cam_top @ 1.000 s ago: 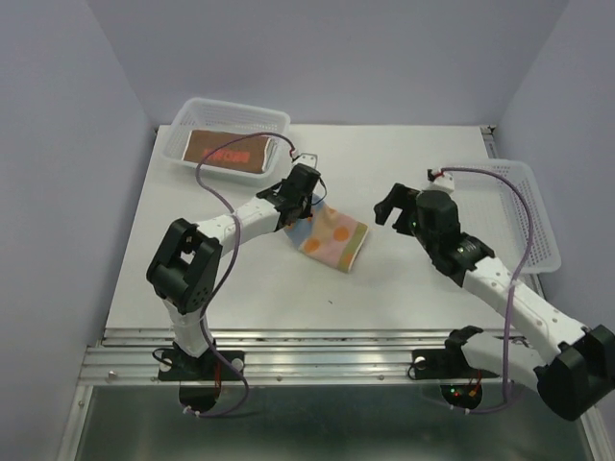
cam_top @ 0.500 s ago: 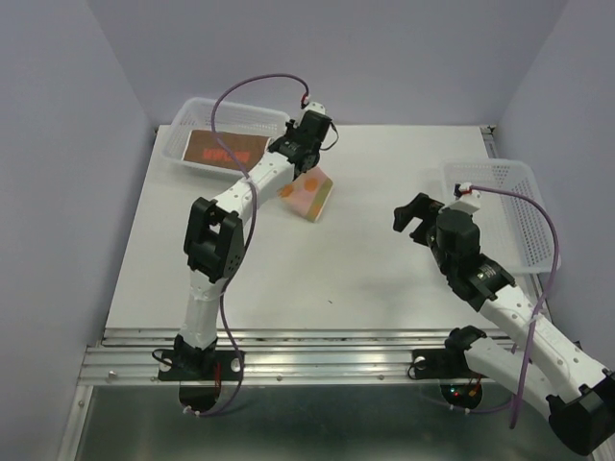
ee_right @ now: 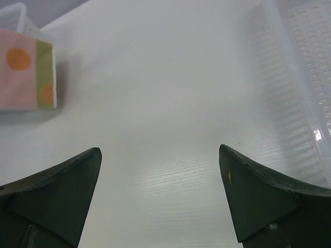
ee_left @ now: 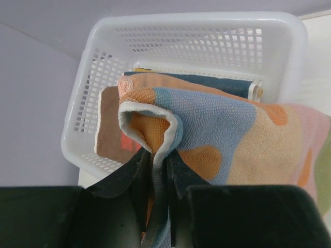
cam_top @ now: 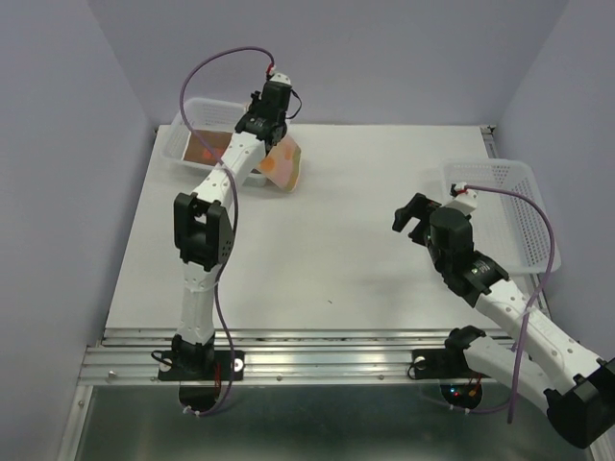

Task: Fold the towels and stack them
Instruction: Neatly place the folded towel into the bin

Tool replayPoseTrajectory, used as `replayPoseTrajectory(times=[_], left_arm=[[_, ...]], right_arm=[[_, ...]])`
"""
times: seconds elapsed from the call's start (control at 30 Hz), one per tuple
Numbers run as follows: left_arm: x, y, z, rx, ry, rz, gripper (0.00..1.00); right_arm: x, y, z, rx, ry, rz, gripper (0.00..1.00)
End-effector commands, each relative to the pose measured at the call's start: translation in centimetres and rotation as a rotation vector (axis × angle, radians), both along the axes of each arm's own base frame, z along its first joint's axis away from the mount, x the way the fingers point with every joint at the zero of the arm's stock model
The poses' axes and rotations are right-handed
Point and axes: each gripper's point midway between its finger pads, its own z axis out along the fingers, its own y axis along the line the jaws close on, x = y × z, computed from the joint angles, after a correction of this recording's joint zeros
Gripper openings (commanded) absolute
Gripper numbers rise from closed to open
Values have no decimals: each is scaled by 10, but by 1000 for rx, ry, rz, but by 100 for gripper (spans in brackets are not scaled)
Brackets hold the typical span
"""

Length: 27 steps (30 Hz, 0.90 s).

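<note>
The brown-red towel lies to its left in the top view, so next my left gripper needs to shift across the basket and release the pastel towel [cam_top: 284, 165] over it.
A folded pastel towel [cam_top: 284, 165] with orange dots hangs from my left gripper [cam_top: 273, 147], just off the table beside the right end of the far-left white basket [cam_top: 207, 106]. In the left wrist view the jaws [ee_left: 159, 155] pinch the towel's [ee_left: 232, 134] white-edged fold, shut on it. Behind it in the basket [ee_left: 207, 23] lie a brown-red towel [ee_left: 108, 134] and a navy-edged one [ee_left: 217, 83]. My right gripper [cam_top: 408, 213] hovers open over bare table, nothing between its fingers [ee_right: 160, 155]. The held towel [ee_right: 26, 70] shows at the far left of its view.
A second white mesh basket [cam_top: 490, 165] stands at the table's right edge, close to my right arm; its wall [ee_right: 305, 67] runs along the right of the right wrist view. Purple walls enclose the table on three sides.
My left arm has carried the folded towel from the table's middle back and left to the far-left basket. My right arm has drawn back slightly toward the right, still open.
</note>
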Motion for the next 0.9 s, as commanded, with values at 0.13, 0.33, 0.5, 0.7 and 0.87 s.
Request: replayPoseTrajectory(times=[0.13, 0.33, 0.5, 0.7, 0.87], left_arm=[[26, 59, 76, -78, -203, 40, 0], [42, 86, 74, -121, -247, 49, 0], [57, 97, 58, -183, -251, 4, 0], [76, 130, 32, -226, -222, 23, 0], [80, 149, 20, -226, -195, 54, 98]], right_arm=[[3, -6, 8, -5, -33, -34, 100], [5, -6, 6, -18, -33, -33, 100], [8, -7, 4, -31, -22, -48, 100], [12, -5, -2, -49, 9, -48, 100], [15, -4, -10, -62, 35, -48, 100]])
